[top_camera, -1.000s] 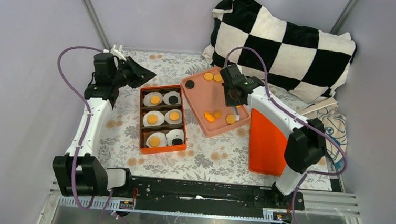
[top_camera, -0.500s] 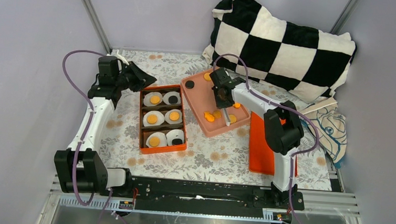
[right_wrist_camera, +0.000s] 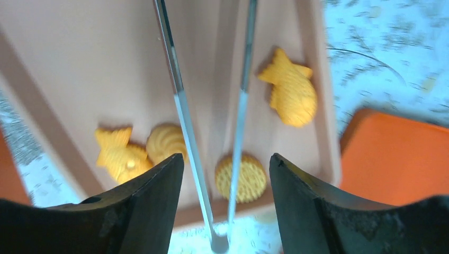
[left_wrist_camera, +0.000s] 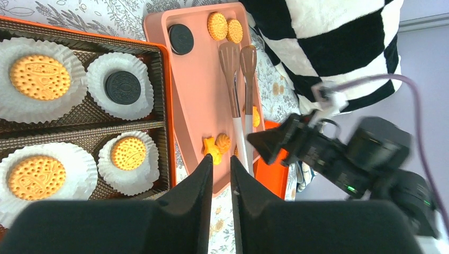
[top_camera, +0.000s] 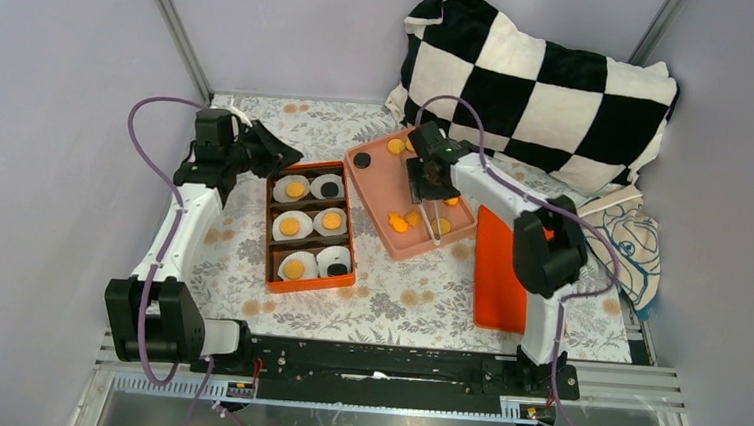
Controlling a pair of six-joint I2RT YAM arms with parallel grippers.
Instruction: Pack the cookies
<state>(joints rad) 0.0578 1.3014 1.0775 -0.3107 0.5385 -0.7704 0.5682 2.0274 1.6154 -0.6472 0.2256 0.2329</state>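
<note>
My right gripper moves back and down onto the orange lid's tray-side edge next, since every paper cup in the box (top_camera: 306, 286) holds a cookie.
Golden and black cookies (top_camera: 291, 226) sit in white paper cups inside the orange box (top_camera: 306, 286). More cookies lie loose on the pink tray (top_camera: 375, 188): a black disc (top_camera: 361, 159), a round biscuit (right_wrist_camera: 241, 177), a swirl (right_wrist_camera: 167, 143) and fish shapes (right_wrist_camera: 290, 92). Tongs (top_camera: 435, 219) rest on the tray. My right gripper (right_wrist_camera: 226, 159) hovers over them, open, its fingers on either side of the tong arms. My left gripper (left_wrist_camera: 221, 161) hangs at the box's far left corner with only a narrow gap between its fingers and nothing in it.
An orange lid (top_camera: 497, 272) lies flat just right of the tray. A black-and-white checked pillow (top_camera: 542, 84) fills the back right, with a printed cloth (top_camera: 631, 246) beside it. The flowered mat (top_camera: 387, 299) covers the table.
My right gripper has opened and let go of the tongs, which now lie on the tray. The right arm has drawn leftward over the tray. The left gripper has edged right toward the box.
</note>
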